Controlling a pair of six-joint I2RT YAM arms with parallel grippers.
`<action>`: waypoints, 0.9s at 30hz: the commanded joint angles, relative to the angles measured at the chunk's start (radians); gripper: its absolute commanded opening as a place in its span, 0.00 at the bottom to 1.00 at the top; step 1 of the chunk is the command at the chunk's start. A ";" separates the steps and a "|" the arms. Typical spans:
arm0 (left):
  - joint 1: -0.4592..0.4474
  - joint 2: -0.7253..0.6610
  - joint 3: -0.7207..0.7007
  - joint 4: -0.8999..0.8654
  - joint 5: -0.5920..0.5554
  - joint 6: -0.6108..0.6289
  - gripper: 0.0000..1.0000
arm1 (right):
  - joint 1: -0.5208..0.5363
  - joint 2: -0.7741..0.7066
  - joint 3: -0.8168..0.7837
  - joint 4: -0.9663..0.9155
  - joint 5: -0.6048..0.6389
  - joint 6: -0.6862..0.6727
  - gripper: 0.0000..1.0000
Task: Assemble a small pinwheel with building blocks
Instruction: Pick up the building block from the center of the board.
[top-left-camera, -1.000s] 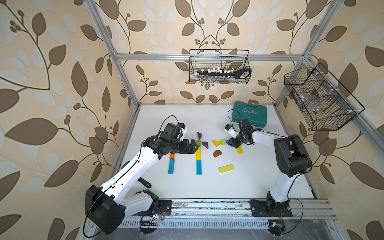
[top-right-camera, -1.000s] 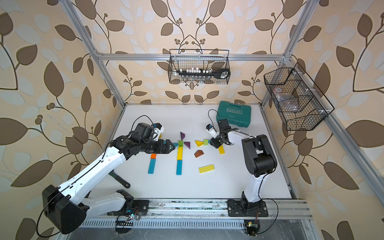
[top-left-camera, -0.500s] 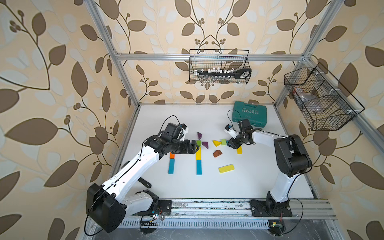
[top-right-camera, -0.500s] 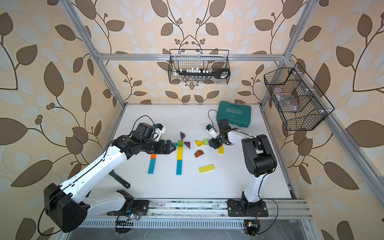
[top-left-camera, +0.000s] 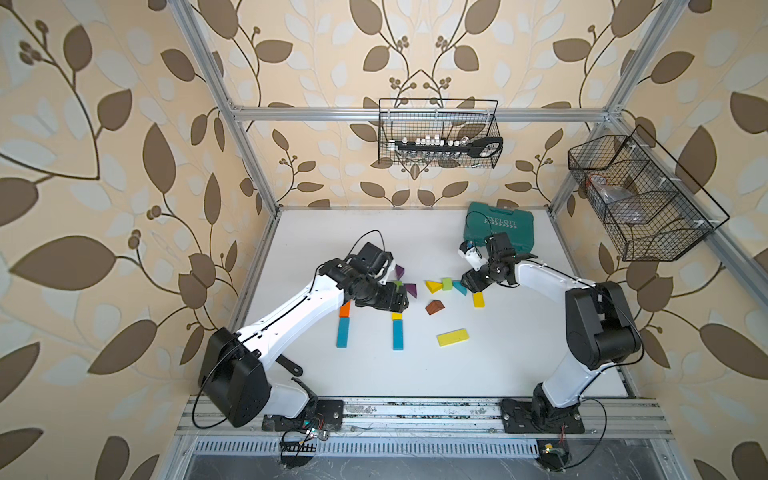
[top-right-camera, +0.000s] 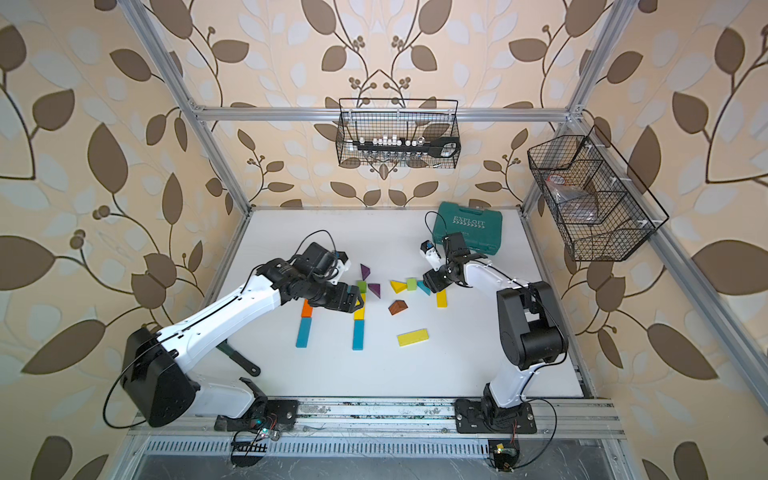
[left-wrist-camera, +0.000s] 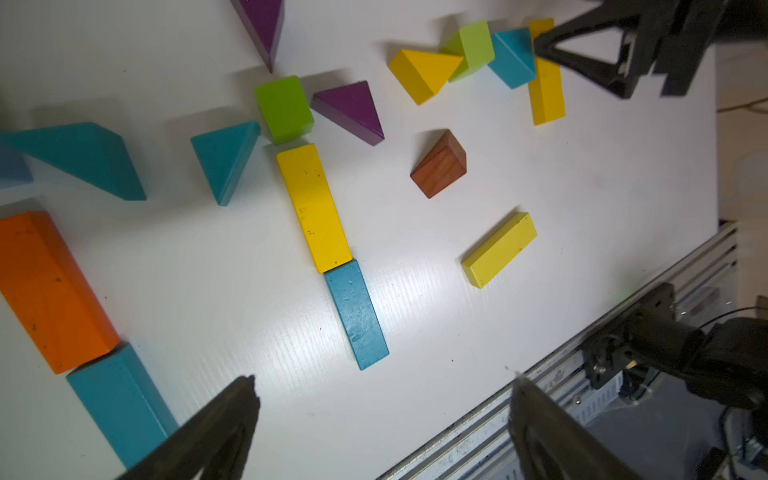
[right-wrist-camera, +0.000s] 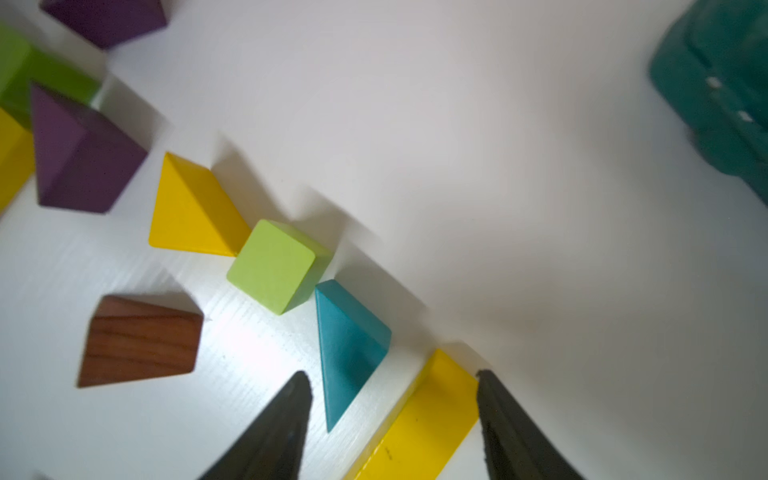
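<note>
The brown wedge stands clear of the other blocks, so I should move my left gripper away from the line, lower it around the wedge's middle (top-left-camera: 434, 307) (left-wrist-camera: 439, 165) and close it.
The building blocks lie scattered mid-table. A teal bar (top-left-camera: 397, 336), yellow bar (left-wrist-camera: 313, 208) and green cube (left-wrist-camera: 284, 109) form one line, with an orange bar (top-left-camera: 345, 308) and teal bar (top-left-camera: 343, 332) beside it. My left gripper (left-wrist-camera: 384, 399) hovers open and empty over that line. My right gripper (right-wrist-camera: 395, 386) is open, its jaws straddling the end of a yellow bar (right-wrist-camera: 428, 415) and the tip of a teal wedge (right-wrist-camera: 347, 345). Next to these sit a green cube (right-wrist-camera: 274, 266), yellow wedge (right-wrist-camera: 191, 212) and brown wedge (right-wrist-camera: 139, 338).
A teal EXPLOIT case (top-left-camera: 498, 226) lies at the back right, just behind the right wrist. A loose yellow bar (top-left-camera: 452, 337) and two purple wedges (top-left-camera: 410, 289) lie on the white table (top-left-camera: 498, 365). Wire baskets (top-left-camera: 436, 137) hang on the walls. A metal rail (top-left-camera: 415, 409) runs along the front.
My right gripper has opened from nearly shut, staying over the teal wedge and yellow bar. The left gripper has shifted slightly to the right.
</note>
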 joint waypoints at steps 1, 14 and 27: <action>-0.093 0.158 0.119 -0.090 -0.141 0.081 0.89 | -0.045 -0.168 -0.025 -0.010 0.013 0.253 0.88; -0.167 0.658 0.535 -0.158 -0.165 0.273 0.64 | -0.302 -0.404 -0.221 -0.056 -0.180 0.582 1.00; -0.166 0.850 0.708 -0.167 -0.110 0.304 0.49 | -0.322 -0.424 -0.264 -0.039 -0.211 0.578 1.00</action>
